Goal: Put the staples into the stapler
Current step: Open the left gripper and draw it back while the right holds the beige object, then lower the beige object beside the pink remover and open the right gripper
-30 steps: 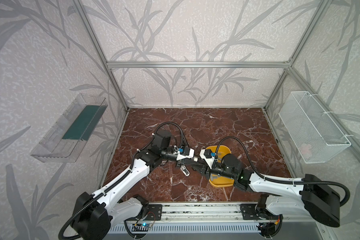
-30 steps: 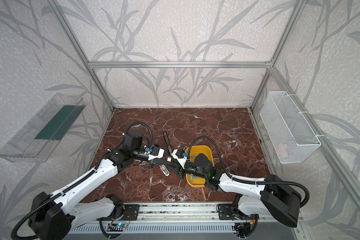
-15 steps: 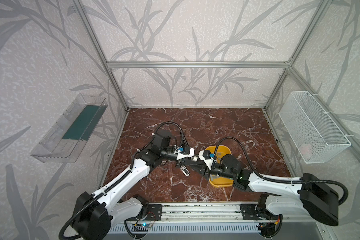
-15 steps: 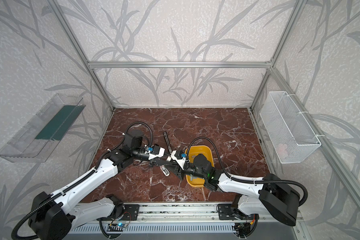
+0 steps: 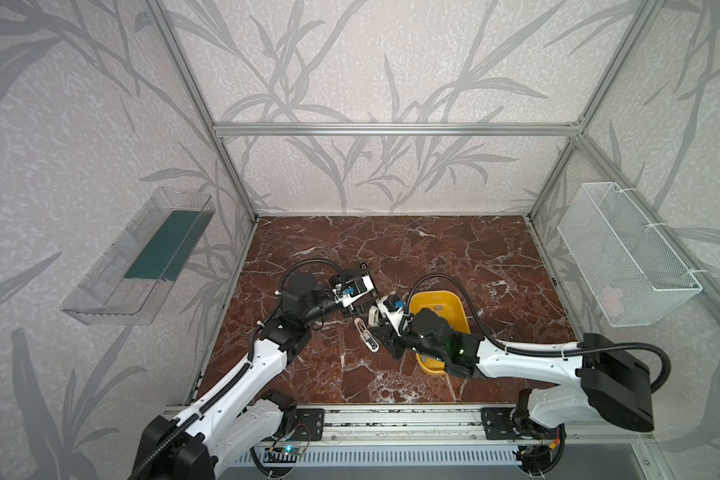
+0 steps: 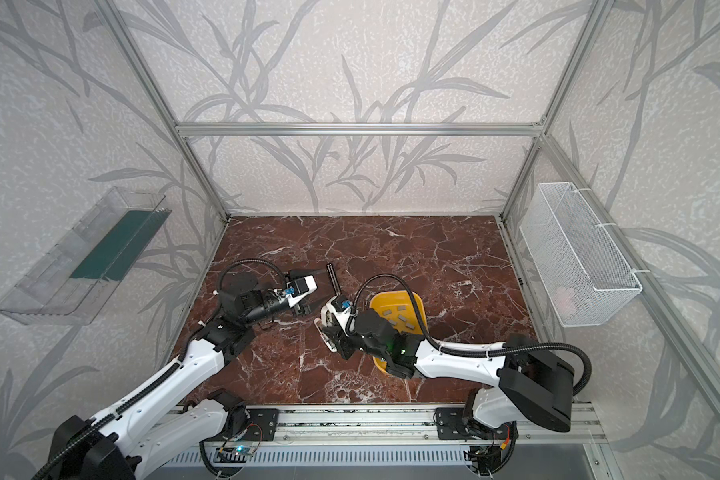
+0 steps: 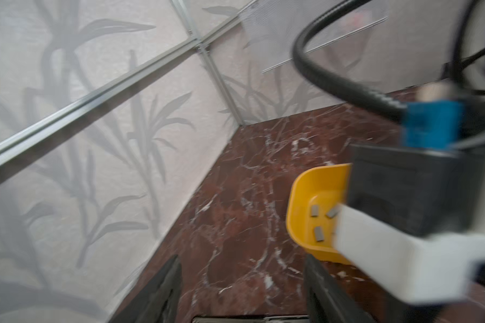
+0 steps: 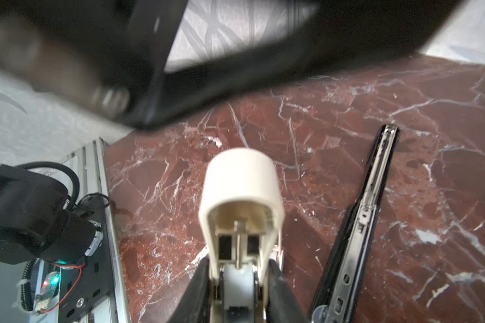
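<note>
The bare marble beside the small pink stapler is clear, so I need to move my right gripper back and down to that spot and release the cream stapler there.
A cream stapler (image 8: 240,193) stands with its lid swung open, and my right gripper (image 8: 240,268) is shut on its sides near the hinge; in a top view this stapler (image 5: 368,334) sits left of the yellow tray (image 5: 458,305). Several small grey staples (image 6: 400,318) lie in that yellow tray (image 7: 297,201). My left gripper (image 7: 242,265) hangs open over bare marble with nothing between its fingers; in a top view the left gripper (image 5: 368,293) is just above and left of the cream stapler.
A black stapler (image 8: 359,223) lies unfolded on the marble beside the cream one, its metal rail showing; in a top view this black stapler (image 6: 332,278) is behind the left gripper. A wire basket (image 5: 624,257) hangs on the right wall, a clear bin (image 5: 142,257) on the left.
My left gripper, shut a second ago at the cream stapler, has opened and drawn back from it. The right gripper has closed slightly and stays on the stapler.
</note>
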